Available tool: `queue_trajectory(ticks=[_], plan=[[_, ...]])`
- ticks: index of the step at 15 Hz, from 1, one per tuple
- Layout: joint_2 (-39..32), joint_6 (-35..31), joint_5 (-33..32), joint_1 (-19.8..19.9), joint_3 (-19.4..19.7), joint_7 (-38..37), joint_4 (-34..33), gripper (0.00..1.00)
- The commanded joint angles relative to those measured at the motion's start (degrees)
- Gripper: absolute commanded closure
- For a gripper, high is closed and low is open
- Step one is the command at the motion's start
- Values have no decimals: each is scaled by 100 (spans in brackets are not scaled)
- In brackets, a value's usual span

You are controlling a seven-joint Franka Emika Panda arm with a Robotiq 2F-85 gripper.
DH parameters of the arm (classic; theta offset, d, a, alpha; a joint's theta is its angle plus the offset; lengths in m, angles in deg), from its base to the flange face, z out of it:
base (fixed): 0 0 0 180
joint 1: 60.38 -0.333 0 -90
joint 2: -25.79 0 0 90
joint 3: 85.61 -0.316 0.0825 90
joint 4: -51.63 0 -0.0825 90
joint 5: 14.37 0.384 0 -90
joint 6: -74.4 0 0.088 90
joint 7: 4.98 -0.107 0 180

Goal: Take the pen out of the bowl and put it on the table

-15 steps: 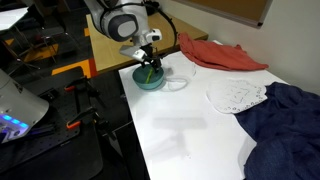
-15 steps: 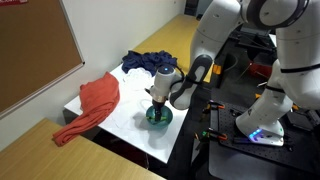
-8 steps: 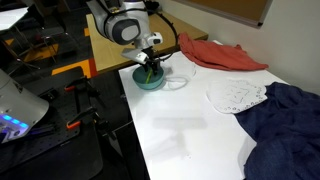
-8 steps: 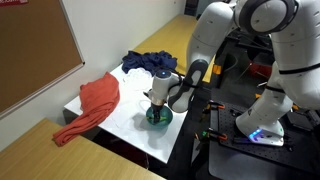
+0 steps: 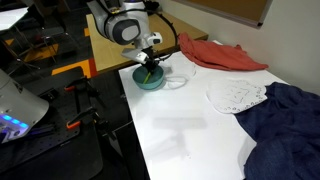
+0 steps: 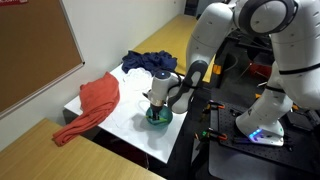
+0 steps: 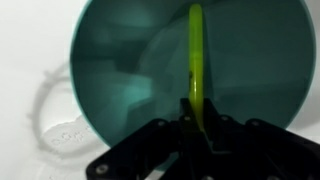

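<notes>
The pen is still in the bowl, so I will raise my gripper clear of the bowl's rim and carry the pen over the table (image 5: 175, 100) next to the clear dish.
The teal-green bowl (image 7: 160, 60) fills the wrist view and stands near the white table's (image 5: 190, 125) corner in both exterior views (image 5: 150, 78) (image 6: 159, 117). A yellow-green pen (image 7: 196, 55) leans across the inside of the bowl, also seen as a thin stick (image 5: 148, 71) in an exterior view. My gripper (image 7: 197, 118) reaches down into the bowl (image 5: 150, 62) (image 6: 158, 106) and is shut on the pen's upper end, the dark fingers pressed against both sides of it.
A clear glassy round dish (image 7: 55, 115) (image 5: 178, 82) lies right beside the bowl. A red cloth (image 5: 218, 53) (image 6: 90, 105), a white patterned cloth (image 5: 238, 95) and a dark blue cloth (image 5: 285, 125) (image 6: 150, 62) lie on the table. A brown wooden table (image 5: 105, 45) stands behind.
The gripper's fingers have closed onto the pen inside the bowl. The arm has moved down a little.
</notes>
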Motion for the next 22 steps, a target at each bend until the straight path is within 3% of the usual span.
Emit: queue_trajectory(ticks=[1,8,12,17,20,22], plan=[[239,-106,-65,-133,103,-235,142,96],[1430,-62,-46,-530,530,-863,817,96],[1997,17,-245,-1125,1467,-1598,1016,96],[1804,81,-973,-2082,3050,-2948,754,96],[1591,46,-976,-2149,3305,-3298,705,96],[1445,-43,-859,-2036,3238,-3304,693,96]])
